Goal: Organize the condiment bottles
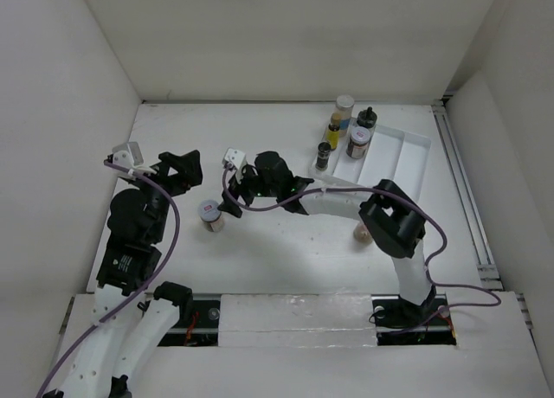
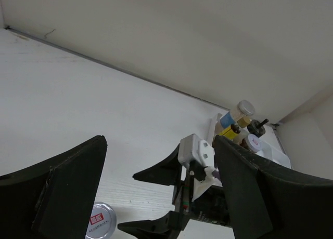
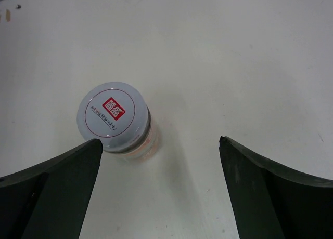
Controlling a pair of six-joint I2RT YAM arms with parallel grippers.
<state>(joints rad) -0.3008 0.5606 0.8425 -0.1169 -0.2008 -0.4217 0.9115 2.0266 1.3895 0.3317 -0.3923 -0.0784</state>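
My right gripper will next move down and to the left in the top view around the jar's white lid (image 1: pixel 209 209) (image 3: pixel 113 116), because the jar is below the gripper on that side.
A jar with a white lid and red mark (image 1: pixel 209 211) stands upright on the white table, left of centre; it also shows in the right wrist view (image 3: pixel 113 117) and the left wrist view (image 2: pixel 100 221). My right gripper (image 1: pixel 229 199) is open just right of it, the jar near its left fingertip (image 3: pixel 78 166), not touching. My left gripper (image 1: pixel 191 171) is open and empty, up and left of the jar. Several bottles stand grouped at the tray's left end: a white-lidded jar (image 1: pixel 345 106), a dark bottle (image 1: pixel 367 117), a yellow one (image 1: pixel 333 128), a red-marked white lid (image 1: pixel 358 141), a dark shaker (image 1: pixel 323 157).
The white tray (image 1: pixel 407 156) lies at the back right, its right part bare. A pinkish bottle (image 1: pixel 362 234) sits partly hidden under my right arm's elbow. White walls close the table at left, back and right. The right arm stretches across the table's middle.
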